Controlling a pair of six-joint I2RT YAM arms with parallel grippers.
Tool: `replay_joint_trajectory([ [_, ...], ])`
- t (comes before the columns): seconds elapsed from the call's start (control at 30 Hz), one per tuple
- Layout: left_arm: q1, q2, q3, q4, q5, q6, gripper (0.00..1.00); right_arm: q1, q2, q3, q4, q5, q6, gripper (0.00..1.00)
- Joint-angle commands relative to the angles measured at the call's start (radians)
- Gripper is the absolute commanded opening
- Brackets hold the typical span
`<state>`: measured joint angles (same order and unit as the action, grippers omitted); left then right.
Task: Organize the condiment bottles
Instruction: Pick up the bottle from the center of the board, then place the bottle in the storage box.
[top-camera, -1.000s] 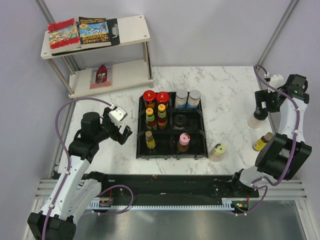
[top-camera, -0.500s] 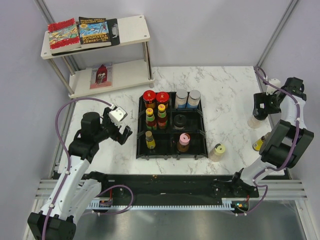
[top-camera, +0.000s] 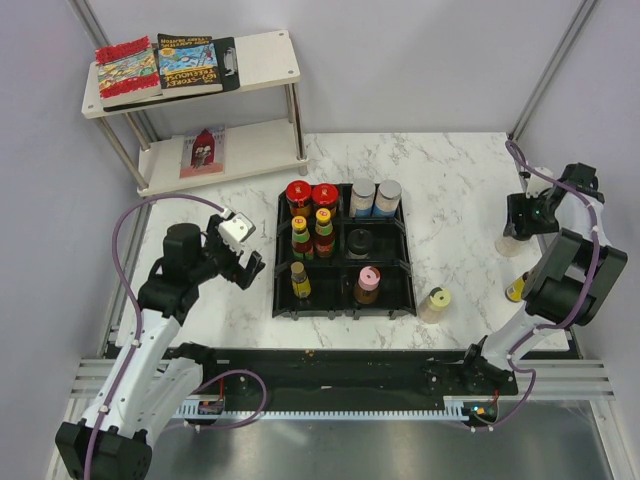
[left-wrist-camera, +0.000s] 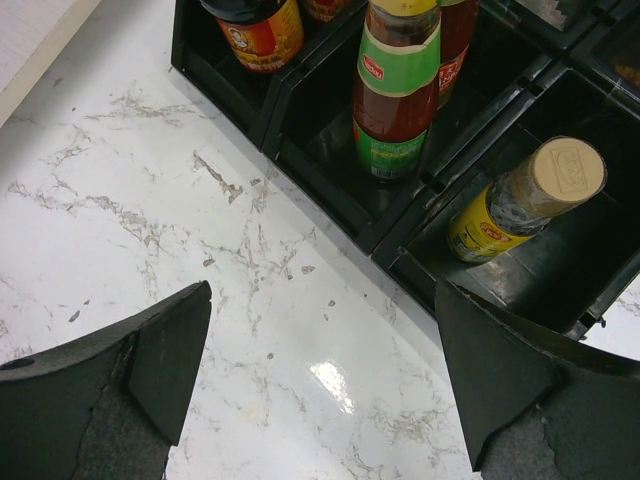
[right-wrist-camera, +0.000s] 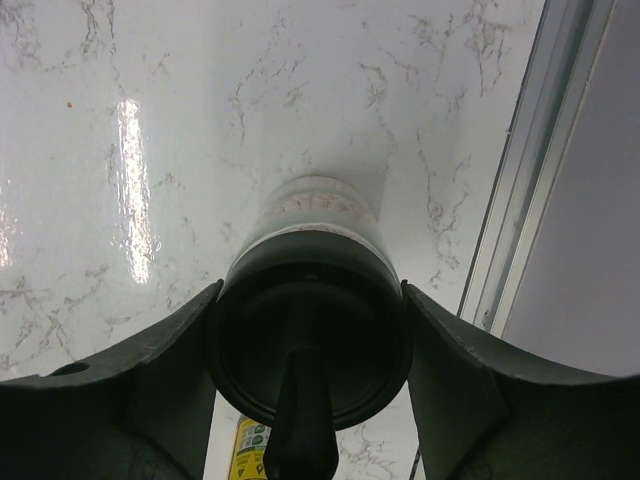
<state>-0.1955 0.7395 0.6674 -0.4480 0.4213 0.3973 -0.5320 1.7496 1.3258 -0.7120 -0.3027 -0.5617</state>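
Observation:
I will lift, move across, lower and let go in the gap next to the pale jar's matching black-capped jar, because the tray (top-camera: 281, 300) is to the left of my right gripper in the top view.
My right gripper (top-camera: 524, 217) (right-wrist-camera: 310, 330) is closed round the black cap of a pale jar (top-camera: 508, 243) (right-wrist-camera: 318, 215) that stands on the marble at the far right. A yellow-labelled bottle (top-camera: 520, 286) (right-wrist-camera: 254, 446) stands just near of it. A yellow-capped jar (top-camera: 435, 302) stands right of the black tray (top-camera: 281, 300). Several bottles stand in the tray. My left gripper (top-camera: 247, 268) (left-wrist-camera: 322, 340) is open and empty over bare marble beside the tray's left wall (left-wrist-camera: 398, 252). A red sauce bottle (left-wrist-camera: 394, 90) and a cream-capped bottle (left-wrist-camera: 528, 195) stand in the compartments ahead of it.
A white two-tier shelf (top-camera: 262, 148) with colourful books stands at the back left. The metal frame rail (right-wrist-camera: 520, 200) and grey wall lie close to the right of the held jar.
The right arm has folded further toward the right wall, its wrist shifting slightly over the black-capped jar. The left arm and the bottles in the tray have not moved.

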Motion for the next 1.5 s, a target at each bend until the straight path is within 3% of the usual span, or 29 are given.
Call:
replay_joint_trajectory([
  [0.0,0.007,-0.003,0.000,0.017,0.016,-0.028,0.99,0.000,0.001,-0.019,0.034,-0.010,-0.001,0.61],
  [0.03,0.008,-0.002,0.000,0.019,0.019,-0.029,0.99,0.000,-0.004,-0.019,0.032,-0.006,0.002,0.43],
  [0.13,0.008,0.000,0.000,0.017,0.019,-0.029,0.99,0.009,-0.038,-0.023,0.029,0.014,0.008,0.13],
  [0.27,0.008,-0.002,0.000,0.017,0.020,-0.029,0.99,0.096,-0.120,-0.049,0.017,0.085,-0.010,0.02],
  [0.43,0.007,-0.009,-0.002,0.017,0.023,-0.029,0.99,0.236,-0.249,-0.034,-0.035,0.117,0.022,0.00],
  [0.6,0.010,-0.019,-0.003,0.019,0.025,-0.031,0.99,0.362,-0.326,0.062,-0.125,0.011,0.088,0.00],
  [0.73,0.011,-0.020,-0.002,0.014,0.030,-0.031,0.99,0.490,-0.352,0.144,-0.191,-0.049,0.112,0.00],
  [0.87,0.018,-0.026,-0.002,0.014,0.036,-0.031,0.99,0.705,-0.383,0.168,-0.199,-0.036,0.143,0.00],
  [1.07,0.024,-0.029,-0.003,0.011,0.045,-0.031,0.99,0.897,-0.340,0.214,-0.175,0.019,0.206,0.00],
  [1.47,0.028,-0.029,-0.003,0.011,0.051,-0.029,0.99,0.954,-0.251,0.110,-0.095,0.080,0.206,0.00],
])
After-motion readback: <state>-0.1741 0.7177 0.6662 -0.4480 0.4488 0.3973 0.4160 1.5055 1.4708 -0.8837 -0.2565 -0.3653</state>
